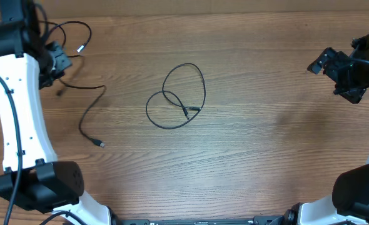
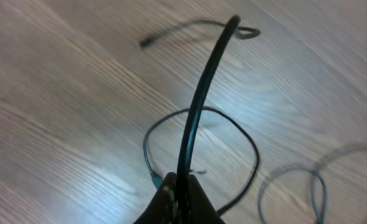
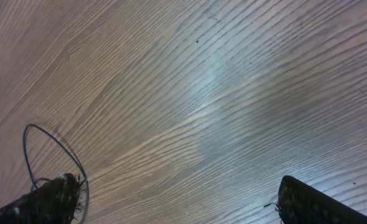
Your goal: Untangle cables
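Note:
I will next move the raised cable down, back and to the left in the overhead view with my left gripper, away from the loop with the silvery tip.
One black cable (image 1: 175, 100) lies coiled in loose loops at the table's centre. A second thin cable (image 1: 87, 112) trails from the far left down to a small plug (image 1: 101, 144). My left gripper (image 1: 60, 62) at the far left is shut on a black cable (image 2: 199, 106), which rises from the closed jaws. Beyond it a loop (image 1: 72, 28) ends in a silvery tip (image 1: 81, 48). My right gripper (image 1: 334, 78) hovers at the far right, open and empty. In the right wrist view its fingers (image 3: 46, 199) stand wide apart, with part of a cable loop (image 3: 50, 140) beside the left one.
The bare wooden tabletop (image 1: 266, 137) stretches between the central coil and the right arm. The arm bases (image 1: 40, 184) stand at the near corners. Thicker black wires run along the left arm.

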You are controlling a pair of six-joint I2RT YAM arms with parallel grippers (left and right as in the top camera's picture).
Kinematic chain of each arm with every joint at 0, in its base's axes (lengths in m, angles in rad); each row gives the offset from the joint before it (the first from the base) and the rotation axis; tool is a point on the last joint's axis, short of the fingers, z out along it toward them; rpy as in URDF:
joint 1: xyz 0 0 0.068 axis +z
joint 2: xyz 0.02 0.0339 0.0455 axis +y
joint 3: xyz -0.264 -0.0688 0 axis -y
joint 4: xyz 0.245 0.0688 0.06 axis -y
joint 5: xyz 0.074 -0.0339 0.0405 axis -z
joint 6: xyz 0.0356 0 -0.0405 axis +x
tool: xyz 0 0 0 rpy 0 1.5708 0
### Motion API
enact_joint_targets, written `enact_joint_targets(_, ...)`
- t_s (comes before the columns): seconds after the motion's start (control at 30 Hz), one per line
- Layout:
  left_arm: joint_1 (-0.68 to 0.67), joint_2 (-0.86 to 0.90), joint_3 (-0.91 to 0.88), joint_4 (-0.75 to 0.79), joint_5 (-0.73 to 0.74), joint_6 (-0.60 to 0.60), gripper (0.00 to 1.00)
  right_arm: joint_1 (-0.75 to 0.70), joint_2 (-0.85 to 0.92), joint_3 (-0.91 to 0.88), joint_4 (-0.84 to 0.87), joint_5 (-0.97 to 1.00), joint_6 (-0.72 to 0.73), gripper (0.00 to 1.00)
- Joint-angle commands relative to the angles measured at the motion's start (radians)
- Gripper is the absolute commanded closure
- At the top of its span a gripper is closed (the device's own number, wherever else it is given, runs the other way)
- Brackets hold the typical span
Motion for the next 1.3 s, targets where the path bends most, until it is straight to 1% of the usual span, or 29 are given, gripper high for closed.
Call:
enact_joint_targets(0.0, 0.072, -0.021, -0.076, 0.052, -0.024, -0.104, 0.96, 0.001, 0.002, 0.002, 0.002, 0.000, -0.003, 0.00)
enact_joint_targets(0.07, 0.113, -0.021, -0.109, 0.093, -0.024, -0.134, 0.96, 0.001, 0.002, 0.002, 0.002, 0.000, -0.003, 0.00)
enact_joint_targets(0.2, 0.185, -0.021, -0.167, 0.174, -0.078, -0.130, 0.96, 0.001, 0.002, 0.002, 0.002, -0.001, -0.003, 0.00)
enact_joint_targets(0.37, 0.238, -0.021, -0.235, 0.263, -0.236, -0.076, 0.96, 0.001, 0.002, 0.002, 0.002, 0.000, -0.003, 0.00)
enact_joint_targets(0.47, 0.243, -0.021, -0.283, 0.339, -0.332, 0.014, 0.96, 0.001, 0.002, 0.002, 0.002, 0.000, -0.003, 0.00)
enact_joint_targets(0.6, 0.243, -0.021, -0.377, 0.491, -0.447, 0.132, 0.96, 0.001, 0.002, 0.002, 0.002, 0.000, -0.003, 0.00)
enact_joint_targets(0.77, 0.243, -0.020, -0.491, 0.651, -0.508, 0.269, 0.96, 0.001, 0.002, 0.002, 0.002, 0.000, -0.003, 0.00)
enact_joint_targets(0.8, 0.243, -0.020, -0.537, 0.706, -0.507, 0.329, 0.96, 0.001, 0.002, 0.002, 0.002, 0.000, -0.003, 0.00)
enact_joint_targets(0.97, 0.243, -0.020, -0.669, 0.835, -0.507, 0.401, 0.95, 0.001, 0.002, 0.002, 0.002, 0.000, -0.003, 0.00)
enact_joint_targets(1.0, 0.243, -0.020, -0.689, 0.856, -0.507, 0.402, 0.91, 0.001, 0.002, 0.002, 0.002, 0.000, -0.003, 0.00)
enact_joint_targets(1.07, 0.243, -0.020, -0.721, 0.886, -0.502, 0.401, 0.78, 0.001, 0.002, 0.002, 0.002, 0.000, -0.003, 0.00)
enact_joint_targets(1.1, 0.243, -0.020, -0.731, 0.897, -0.492, 0.402, 0.66, 0.001, 0.002, 0.002, 0.002, 0.000, -0.003, 0.00)
enact_joint_targets(1.13, 0.242, -0.020, -0.734, 0.899, -0.472, 0.402, 0.46, 0.001, 0.002, 0.002, 0.002, 0.000, -0.003, 0.00)
enact_joint_targets(1.17, 0.241, -0.020, -0.733, 0.900, -0.453, 0.402, 0.35, 0.001, 0.002, 0.002, 0.002, 0.000, -0.003, 0.00)
enact_joint_targets(1.23, 0.235, -0.027, -0.724, 0.889, -0.448, 0.402, 0.31, 0.001, 0.002, 0.002, 0.002, 0.000, -0.003, 0.00)
enact_joint_targets(1.27, 0.228, -0.032, -0.713, 0.875, -0.447, 0.402, 0.27, 0.001, 0.002, 0.002, 0.002, -0.001, -0.003, 0.00)
